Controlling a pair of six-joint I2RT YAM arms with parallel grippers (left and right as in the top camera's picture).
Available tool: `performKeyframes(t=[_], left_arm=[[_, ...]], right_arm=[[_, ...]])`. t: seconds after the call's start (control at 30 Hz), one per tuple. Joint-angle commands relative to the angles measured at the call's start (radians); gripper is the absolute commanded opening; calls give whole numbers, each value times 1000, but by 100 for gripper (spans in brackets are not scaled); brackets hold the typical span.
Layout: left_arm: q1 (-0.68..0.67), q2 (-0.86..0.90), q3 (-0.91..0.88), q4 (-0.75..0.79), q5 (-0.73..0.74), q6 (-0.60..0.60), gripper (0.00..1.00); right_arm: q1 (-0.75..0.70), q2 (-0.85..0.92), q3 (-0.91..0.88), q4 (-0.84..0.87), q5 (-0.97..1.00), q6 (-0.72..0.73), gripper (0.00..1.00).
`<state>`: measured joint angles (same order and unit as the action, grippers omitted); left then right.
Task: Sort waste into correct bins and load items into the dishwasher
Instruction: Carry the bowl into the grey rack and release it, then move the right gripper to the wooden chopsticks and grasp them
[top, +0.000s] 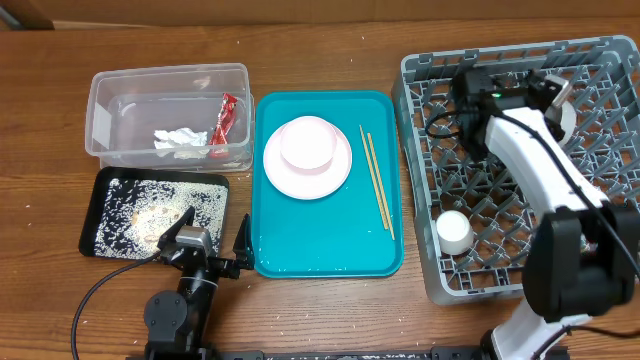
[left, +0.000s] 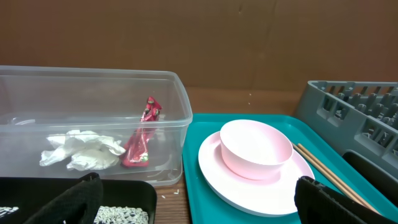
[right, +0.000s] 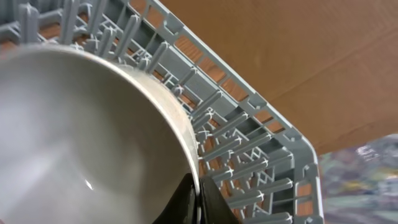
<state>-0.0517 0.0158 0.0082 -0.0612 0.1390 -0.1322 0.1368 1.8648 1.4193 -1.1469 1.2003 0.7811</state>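
I will move the white bowl with my right gripper across the grey dish rack toward the rack's side by the teal tray next, and then I will lower it.
My right gripper (top: 556, 98) is over the back of the grey dish rack (top: 424, 150). It is shut on the rim of a white bowl (right: 81, 137), pinched between its fingers (right: 198, 194) and held in the air above the pegs (right: 249, 143). A small white cup (top: 455, 231) stands in the rack's front left. My left gripper (top: 213, 238) is open and empty, low at the table's front between the black tray (top: 100, 190) and the teal tray. The black tray holds crumbs (top: 150, 205). The clear tub (top: 100, 120) holds the red wrapper (top: 224, 118) and white tissue (top: 180, 138).
A teal serving tray (top: 330, 250) in the middle holds a pale pink plate (top: 290, 178) with a pink bowl (top: 306, 143) on it and two wooden chopsticks (top: 376, 178). A few crumbs (left: 176, 191) lie on the table beside the tub.
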Motion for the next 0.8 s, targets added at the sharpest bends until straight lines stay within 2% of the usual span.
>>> performKeyframes(t=[0.0,0.4,0.47,0.67,0.77], left_arm=[[3,-10,-3,-2,10,-10,100],[3,-10,-3,-2,10,-10,100],[3,-10,-3,-2,10,-10,100],[3,-10,-3,-2,10,-10,100],[3,-10,-3,-2,10,-10,100]], right_arm=[[38,11,0,-16,14,-1,4],[244,11,0,-76,10,35,4],[267,11,2,-95,10,35,11],[328,5,3,-146,-40,40,16],[349,2,3,-196,-87,136,14]])
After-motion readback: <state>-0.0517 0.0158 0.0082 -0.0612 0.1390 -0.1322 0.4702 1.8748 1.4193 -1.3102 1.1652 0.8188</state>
